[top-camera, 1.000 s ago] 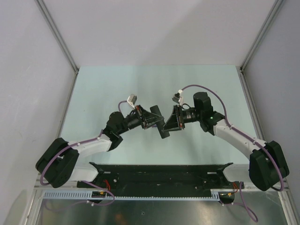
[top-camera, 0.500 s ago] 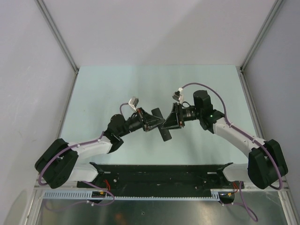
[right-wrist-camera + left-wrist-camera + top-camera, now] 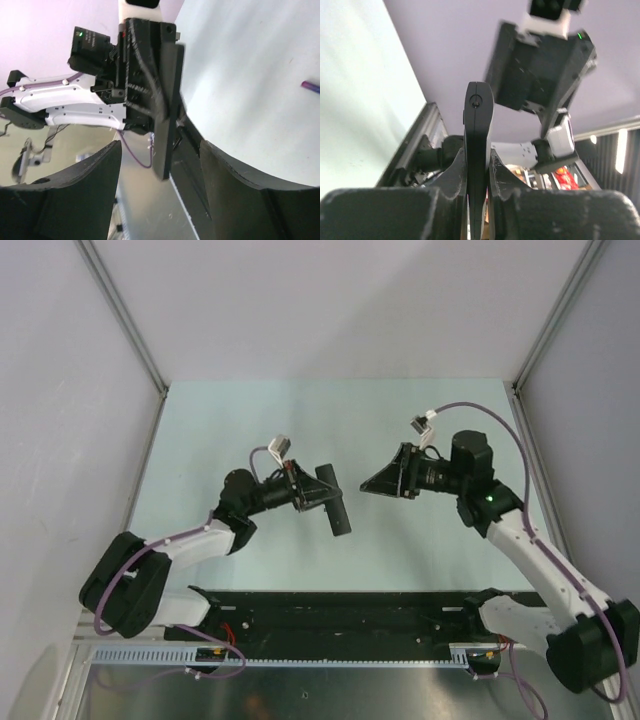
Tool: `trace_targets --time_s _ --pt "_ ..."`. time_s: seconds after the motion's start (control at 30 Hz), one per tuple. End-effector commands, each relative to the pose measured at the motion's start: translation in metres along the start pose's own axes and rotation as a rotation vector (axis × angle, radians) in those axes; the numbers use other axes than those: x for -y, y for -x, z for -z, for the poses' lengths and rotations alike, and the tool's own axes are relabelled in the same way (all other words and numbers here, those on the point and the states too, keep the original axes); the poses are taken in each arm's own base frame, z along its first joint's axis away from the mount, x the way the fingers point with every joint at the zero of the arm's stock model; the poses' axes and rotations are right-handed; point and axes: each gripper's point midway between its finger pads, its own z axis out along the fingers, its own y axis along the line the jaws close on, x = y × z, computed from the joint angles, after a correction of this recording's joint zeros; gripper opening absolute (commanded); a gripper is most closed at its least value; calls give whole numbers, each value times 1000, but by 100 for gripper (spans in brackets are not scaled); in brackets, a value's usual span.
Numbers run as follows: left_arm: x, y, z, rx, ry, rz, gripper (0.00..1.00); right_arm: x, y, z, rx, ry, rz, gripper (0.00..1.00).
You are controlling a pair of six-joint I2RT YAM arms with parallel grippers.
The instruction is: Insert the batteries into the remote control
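Note:
I will tip my left gripper downward and lower it to the left in the top view, onto the bare tabletop, because the remote (image 3: 478, 125) is still hanging in the air.
The remote control (image 3: 333, 502) is a slim black bar held off the table by my left gripper (image 3: 316, 494), which is shut on it. In the left wrist view the remote (image 3: 478, 125) stands edge-on between the two fingers (image 3: 454, 172). My right gripper (image 3: 368, 483) is open and empty, a short way right of the remote. In the right wrist view the remote (image 3: 167, 107) hangs beyond my spread right gripper (image 3: 160, 157). A blue-purple battery (image 3: 310, 86) lies on the table at that view's right edge. The other batteries and the cover piece are out of view.
The pale green table (image 3: 330, 420) is walled by grey panels at the left, back and right. A black rail (image 3: 340, 615) runs along the near edge by the arm bases. The right arm's gripper (image 3: 540, 75) fills the upper right of the left wrist view.
My right gripper has drawn back to the right, away from the remote, and its arm has swung outward. My left gripper keeps the remote and has shifted slightly left.

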Motion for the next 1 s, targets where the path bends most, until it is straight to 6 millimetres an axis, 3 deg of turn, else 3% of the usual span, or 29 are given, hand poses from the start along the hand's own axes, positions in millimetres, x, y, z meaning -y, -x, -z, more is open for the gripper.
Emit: trace_targets --time_s 0.0,0.03,0.07,0.1,0.13,0.17,0.2,0.23,0.27,0.3,0.33,0.37,0.4,0.5,0.53,0.67,0.83,0.97 --pt "-8 40 7 58 83 -117 0 6 15 25 143 -197 130 69" --pt "-4 54 4 78 115 -162 0 11 15 30 164 -247 145 68" --pt "-35 64 11 106 287 -208 0 20 13 33 171 -301 146 68" --pt "-45 71 13 116 377 -246 0 35 10 36 180 -395 143 67" --pt "-32 94 9 163 442 -322 0 42 7 37 177 -435 164 65" --pt "-72 96 28 159 687 -354 0 48 5 39 178 -479 169 65" --pt "-79 106 36 183 792 -394 0 58 2 41 182 -547 176 64" --pt "-69 124 38 223 865 -438 0 60 1 41 185 -573 189 63" --pt "-88 129 64 229 1062 -480 0 64 0 42 187 -602 196 62" --pt "-104 134 72 214 1167 -502 0 73 4 48 222 -676 208 62" --pt "-100 144 76 229 1233 -534 0 71 0 46 226 -697 225 62" --pt "-109 142 91 181 1335 -574 0 73 -1 45 232 -720 239 62" --pt "-125 153 110 198 1483 -613 0 78 2 50 257 -773 251 62" --pt "-137 163 145 145 1739 -668 0 83 -2 51 261 -837 266 63" --pt "-149 164 149 107 1800 -663 0 83 -2 52 262 -844 271 63" --pt "-160 162 168 62 1951 -639 0 80 1 54 267 -850 284 63" --pt "-172 167 159 66 1967 -605 0 76 0 53 248 -832 310 63" --pt "-199 157 153 26 1966 -531 2 77 -4 57 224 -831 308 64"
